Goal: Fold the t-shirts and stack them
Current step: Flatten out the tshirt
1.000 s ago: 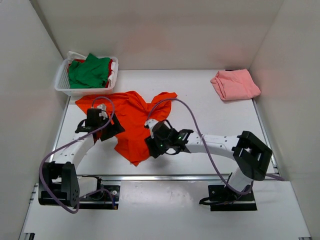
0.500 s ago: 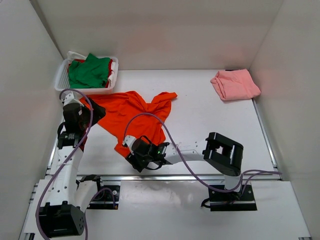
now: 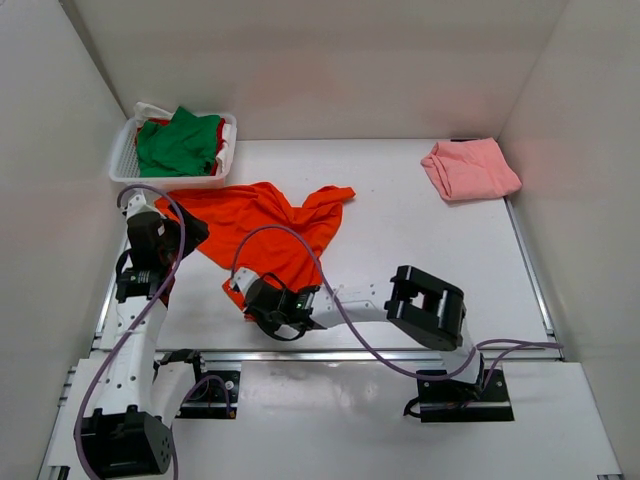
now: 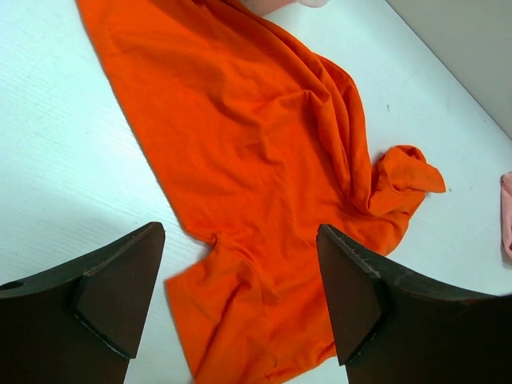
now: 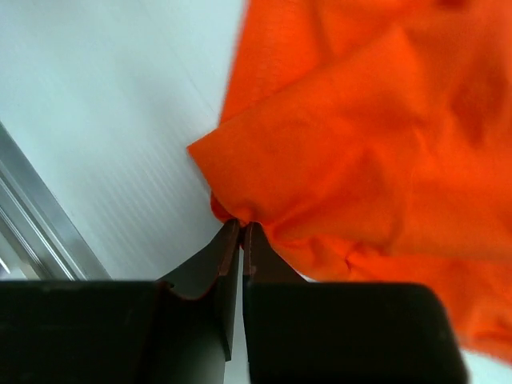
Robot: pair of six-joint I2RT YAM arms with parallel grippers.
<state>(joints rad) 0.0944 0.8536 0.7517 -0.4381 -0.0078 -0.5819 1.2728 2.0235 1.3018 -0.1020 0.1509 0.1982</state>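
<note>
My left gripper will next move down and back toward its base and close on the end of the orange-red t-shirt that is now by the basket, because it is still empty while my right gripper already holds another part of the t-shirt.
The bright orange-red t-shirt (image 3: 262,228) lies crumpled on the table's left half. My right gripper (image 3: 243,298) is shut on its near corner (image 5: 240,210), the cloth pinched between the fingertips. My left gripper (image 3: 185,232) hangs open over the shirt's left edge (image 4: 240,192), nothing between its fingers (image 4: 120,280). A folded pale pink t-shirt (image 3: 470,168) rests at the far right. A green t-shirt (image 3: 178,143) lies in the basket over a red one (image 3: 152,125).
The white mesh basket (image 3: 122,170) stands at the far left corner. White walls close in three sides. An aluminium rail (image 5: 32,216) runs along the table's near edge, just by the right gripper.
The right gripper slid left along the shirt's near edge and closed on its corner. The left arm swung back to the shirt's left side and stays open.
</note>
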